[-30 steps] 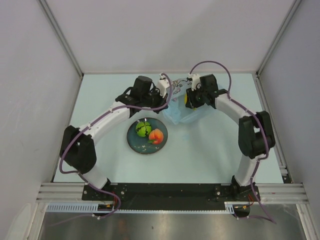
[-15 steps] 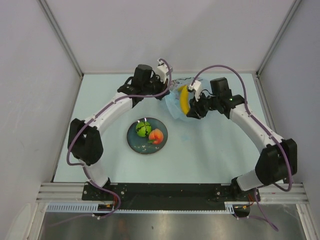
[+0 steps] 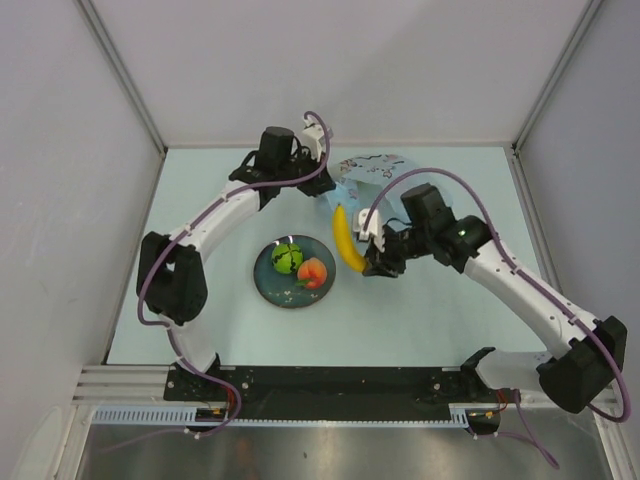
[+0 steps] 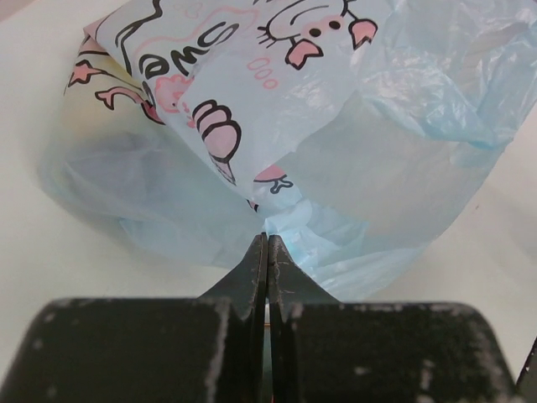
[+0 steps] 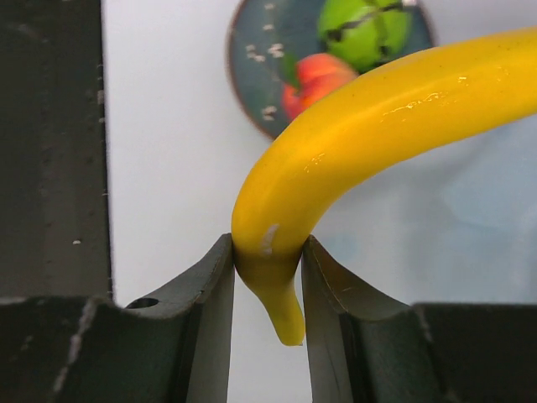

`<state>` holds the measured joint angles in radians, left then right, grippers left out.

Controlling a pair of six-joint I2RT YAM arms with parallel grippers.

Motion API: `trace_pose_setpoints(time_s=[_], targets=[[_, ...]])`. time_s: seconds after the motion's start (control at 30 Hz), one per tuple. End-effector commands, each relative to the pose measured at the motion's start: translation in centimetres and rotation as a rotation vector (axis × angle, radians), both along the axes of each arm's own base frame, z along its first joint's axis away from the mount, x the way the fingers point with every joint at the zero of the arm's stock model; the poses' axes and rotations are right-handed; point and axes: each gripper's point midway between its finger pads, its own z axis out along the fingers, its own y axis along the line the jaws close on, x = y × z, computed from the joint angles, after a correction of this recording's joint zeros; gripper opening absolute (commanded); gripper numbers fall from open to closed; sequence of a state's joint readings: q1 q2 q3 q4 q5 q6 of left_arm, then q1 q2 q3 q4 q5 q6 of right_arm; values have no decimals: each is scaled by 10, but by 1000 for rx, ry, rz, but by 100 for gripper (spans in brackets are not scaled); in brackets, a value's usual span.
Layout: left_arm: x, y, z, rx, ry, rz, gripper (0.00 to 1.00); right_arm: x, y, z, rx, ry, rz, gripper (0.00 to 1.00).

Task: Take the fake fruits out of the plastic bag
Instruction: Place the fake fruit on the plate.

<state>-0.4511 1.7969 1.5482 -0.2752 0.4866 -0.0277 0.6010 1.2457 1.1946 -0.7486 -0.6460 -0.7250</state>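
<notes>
The banana point(image 3: 346, 236) will go next, carried by my right gripper past the green fruit and down onto the plate's bare strip point(image 3: 264, 274). The strip is below the gripper, to its left in the top view.
The light blue plastic bag point(image 3: 368, 170) point(image 4: 352, 109) lies at the back of the table, and my left gripper point(image 3: 332, 172) point(image 4: 267, 241) is shut on a fold of its thin film. My right gripper point(image 3: 372, 262) point(image 5: 267, 260) is shut on the stem end of the yellow banana point(image 3: 346, 236) point(image 5: 377, 126), held in the air just right of the dark plate point(image 3: 270, 287) point(image 5: 249, 75) and clear of the bag. A green round fruit point(image 3: 287, 258) point(image 5: 361, 29) and a peach point(image 3: 314, 271) point(image 5: 315, 75) rest on the plate. What the bag holds is hidden.
Grey walls close in the table on the left, the back and the right. The left arm arches over the table left of the plate, and the right arm crosses the right half. The arm bases and a metal rail line the near edge.
My right gripper has pulled the banana out of the bag and carried it forward and left to beside the plate. The left gripper has stayed shut on the bag and shifted slightly back.
</notes>
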Motion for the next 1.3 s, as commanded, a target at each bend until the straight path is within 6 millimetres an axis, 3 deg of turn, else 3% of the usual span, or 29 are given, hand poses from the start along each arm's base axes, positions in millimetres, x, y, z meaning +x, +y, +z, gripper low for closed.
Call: trace_pose_setpoints(time_s=[0.0, 0.07, 0.1, 0.17, 0.23, 0.27, 0.33, 0.37, 0.43, 0.73, 0.87, 1.1, 1.27], targets=[[-8, 5, 39, -50, -49, -11, 0, -45, 25, -18, -45, 64, 91, 7], [-10, 7, 45, -55, -71, -16, 1, -68, 51, -24, -46, 90, 152, 7], [-14, 9, 40, -45, -71, -26, 2, -64, 61, -35, -68, 110, 119, 7], [-18, 14, 43, -12, -119, -46, 2, -58, 94, -25, 12, 87, 80, 6], [-22, 20, 38, 16, -128, -40, 2, -52, 115, -34, 37, 194, -10, 5], [-26, 23, 41, 28, -144, -39, 1, -49, 130, -30, 72, 209, -27, 5], [-33, 28, 41, 33, -140, -36, 2, -46, 144, -46, 70, 315, -94, 5], [-36, 32, 49, 31, -158, -25, 2, -42, 154, -43, 106, 312, -101, 5], [-40, 37, 47, 41, -158, -11, 2, -45, 167, -51, 102, 332, -118, 5], [-57, 52, 49, 83, -202, -4, 0, -38, 221, -53, 136, 278, -126, 5], [-62, 50, 46, 71, -190, -28, 0, -17, 236, -76, 96, 242, -174, 4], [-64, 51, 51, 65, -202, -28, 0, 5, 228, -99, 57, 285, -255, 4], [-70, 47, 47, 51, -183, -57, 0, 8, 234, -111, 40, 321, -260, 6]])
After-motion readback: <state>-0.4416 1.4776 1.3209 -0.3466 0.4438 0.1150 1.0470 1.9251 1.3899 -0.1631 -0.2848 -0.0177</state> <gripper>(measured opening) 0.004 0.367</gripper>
